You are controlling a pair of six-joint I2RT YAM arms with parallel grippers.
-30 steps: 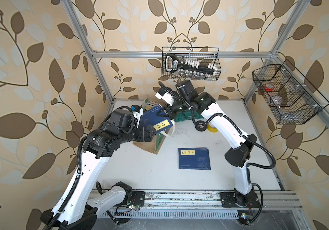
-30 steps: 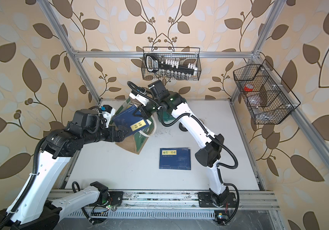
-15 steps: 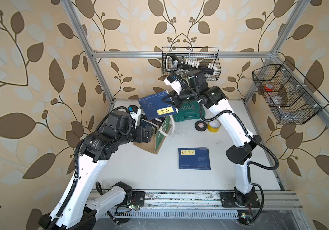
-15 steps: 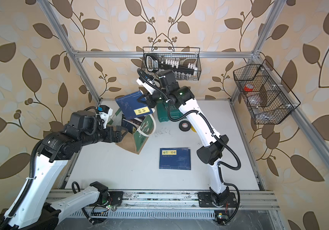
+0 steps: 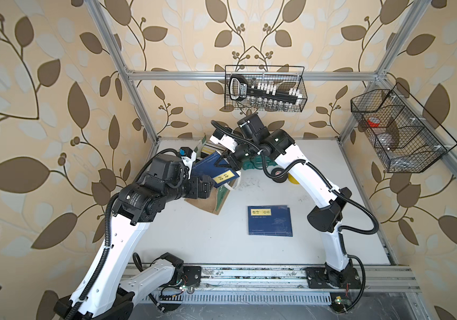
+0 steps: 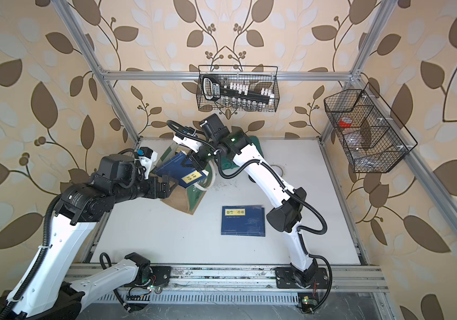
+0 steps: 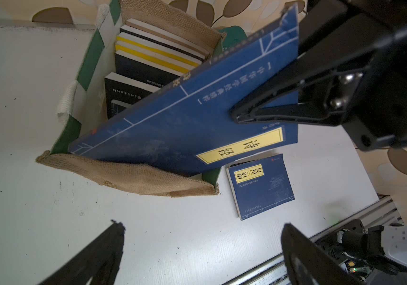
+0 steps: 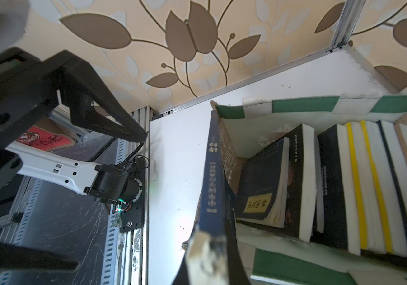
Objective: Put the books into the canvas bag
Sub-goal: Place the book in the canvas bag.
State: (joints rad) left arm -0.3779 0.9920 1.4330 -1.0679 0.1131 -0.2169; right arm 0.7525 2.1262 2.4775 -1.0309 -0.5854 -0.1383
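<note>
The robot's right gripper needs to lower the navy book into the open gap below, between the near burlap side of the bag and the row of books, and let it go.
My right gripper (image 5: 231, 162) is shut on a navy book (image 5: 210, 171) with a yellow label. It holds the book tilted over the mouth of the canvas bag (image 5: 210, 203), low edge against the near burlap wall (image 7: 128, 177). Several books (image 7: 158, 51) stand in a row inside the bag (image 8: 296, 106). In the right wrist view the held book (image 8: 214, 172) shows edge-on. Another navy book (image 5: 270, 220) lies flat on the table, seen in both top views (image 6: 242, 220). My left gripper (image 5: 208, 187) stands open and empty beside the bag's near side (image 7: 202, 237).
A green tool case (image 5: 255, 164) sits behind the right arm, with a black tape roll (image 5: 279, 176) and a yellow one (image 5: 293, 180) to its right. Wire baskets hang on the back wall (image 5: 266, 88) and the right wall (image 5: 399, 133).
The right gripper lifted the navy book up toward the back wall, then brought it down again over the bag's mouth. The left gripper has barely moved.
</note>
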